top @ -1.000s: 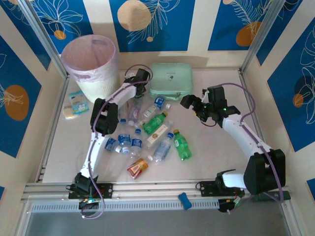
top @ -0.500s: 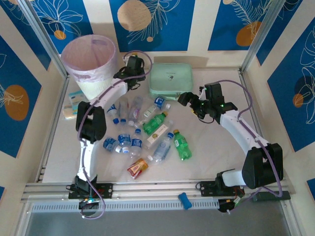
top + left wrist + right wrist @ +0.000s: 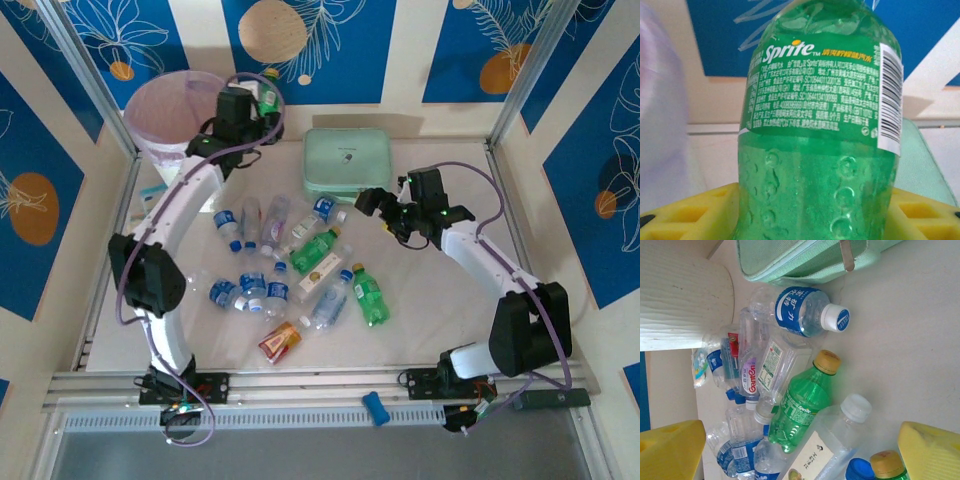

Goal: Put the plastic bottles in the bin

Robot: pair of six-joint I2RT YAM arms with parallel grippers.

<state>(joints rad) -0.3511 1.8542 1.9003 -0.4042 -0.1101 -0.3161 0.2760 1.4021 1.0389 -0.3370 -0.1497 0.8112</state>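
The left gripper swings sideways across the bin's rim and over the bin's opening (image 3: 178, 106) next to release the green Sprite bottle (image 3: 267, 90), as that opening lies beside the gripper.
My left gripper (image 3: 256, 108) is raised beside the right rim of the bin (image 3: 165, 110), shut on a green Sprite bottle (image 3: 267, 90) with a yellow cap. In the left wrist view that bottle (image 3: 820, 120) stands upright between the yellow fingers (image 3: 695, 212), with the bin's pale wall (image 3: 657, 110) to its left. Several plastic bottles (image 3: 270, 255), clear with blue caps and two green ones, lie on the table. My right gripper (image 3: 373, 203) hovers open just right of the pile. Its wrist view looks down on a green bottle (image 3: 802, 407) between its fingers (image 3: 670, 452).
A mint green case (image 3: 347, 160) lies behind the pile, right of the bin. A red-orange packet (image 3: 280, 342) lies at the pile's near edge, and a small packet (image 3: 152, 213) lies left of the bin's base. A blue object (image 3: 375, 408) rests on the front rail.
The left arm has lifted the green bottle from the table behind the pile up and left to the bin's rim. The right gripper has drifted slightly left toward the pile.
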